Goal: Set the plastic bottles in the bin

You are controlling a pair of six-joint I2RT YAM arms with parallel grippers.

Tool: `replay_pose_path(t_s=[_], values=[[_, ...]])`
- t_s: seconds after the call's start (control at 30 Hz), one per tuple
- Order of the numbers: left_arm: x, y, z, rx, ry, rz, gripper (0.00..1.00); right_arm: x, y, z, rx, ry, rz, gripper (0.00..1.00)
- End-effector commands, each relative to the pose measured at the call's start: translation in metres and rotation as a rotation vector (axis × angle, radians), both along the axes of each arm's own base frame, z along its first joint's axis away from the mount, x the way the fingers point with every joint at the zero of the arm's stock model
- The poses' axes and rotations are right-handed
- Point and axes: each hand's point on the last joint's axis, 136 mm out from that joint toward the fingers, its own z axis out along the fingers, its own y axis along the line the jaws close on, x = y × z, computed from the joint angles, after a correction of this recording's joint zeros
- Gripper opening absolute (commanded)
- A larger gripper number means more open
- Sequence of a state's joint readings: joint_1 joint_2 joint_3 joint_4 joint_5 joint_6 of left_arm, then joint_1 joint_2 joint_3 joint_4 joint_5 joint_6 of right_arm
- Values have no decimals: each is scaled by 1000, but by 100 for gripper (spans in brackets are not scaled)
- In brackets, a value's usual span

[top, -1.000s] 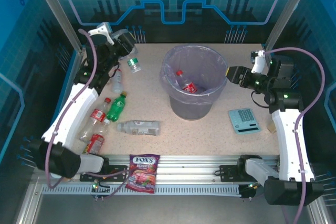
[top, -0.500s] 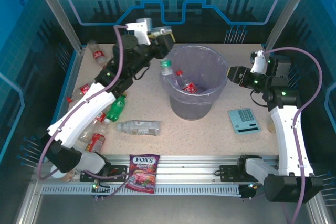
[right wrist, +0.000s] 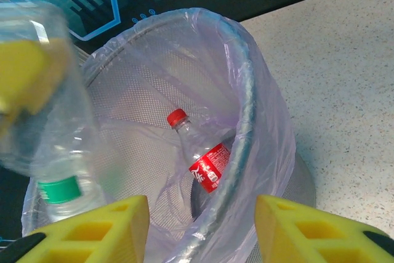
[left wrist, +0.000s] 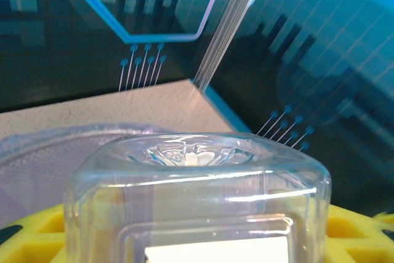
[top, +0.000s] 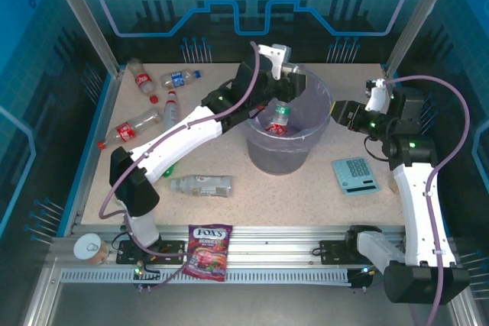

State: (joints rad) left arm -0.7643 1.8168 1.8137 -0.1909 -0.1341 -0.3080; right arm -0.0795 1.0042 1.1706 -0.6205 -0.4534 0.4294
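The clear bottle hangs cap-down over the bin (top: 279, 159), its base still high. Next my left gripper lowers it into the lilac liner's opening (top: 296, 118) and releases it.
My left gripper (top: 286, 98) is shut on a clear bottle (top: 281, 116) with a green label, which hangs cap-down over the mouth of the bin (top: 279, 159). In the left wrist view the bottle's base (left wrist: 197, 195) sits between the yellow pads (left wrist: 360, 232). A red-labelled bottle (right wrist: 206, 164) lies inside the lilac liner. My right gripper (top: 341, 111) is open beside the bin's right rim, and nothing is between its fingers (right wrist: 308, 232). Several bottles lie on the table at the left: red-labelled (top: 140, 77), blue-labelled (top: 180, 78), another red-labelled one (top: 130, 128) and white-labelled (top: 202, 184).
A blue calculator (top: 355, 175) lies to the right of the bin. The purple Fox's bag (top: 208, 250) rests on the front rail, with a tin can (top: 90, 248) at the front left corner. My left arm stretches diagonally across the table's left half.
My left arm has swung from the back left corner to above the bin, carrying the green-labelled bottle. The right arm has barely moved.
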Motion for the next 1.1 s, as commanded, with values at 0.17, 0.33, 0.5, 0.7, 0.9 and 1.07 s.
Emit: replay_pose_path(t_s=[0.17, 0.33, 0.5, 0.7, 0.9, 1.07], values=[[-2, -11, -37, 83, 56, -30, 16, -2, 11, -3, 31, 8, 50, 48], [-5, -12, -60, 66, 109, -31, 18, 11, 25, -12, 61, 2, 74, 46], [-6, -10, -80, 87, 146, -28, 21, 24, 19, -25, 21, 14, 23, 40], [-6, -11, -85, 84, 157, -28, 31, 28, 21, -31, 15, 30, 36, 35], [-7, -13, -82, 78, 158, -36, 48, 28, 22, -35, 12, 36, 42, 34], [-9, -14, -73, 64, 157, -45, 63, 26, 22, -37, 14, 37, 39, 32]])
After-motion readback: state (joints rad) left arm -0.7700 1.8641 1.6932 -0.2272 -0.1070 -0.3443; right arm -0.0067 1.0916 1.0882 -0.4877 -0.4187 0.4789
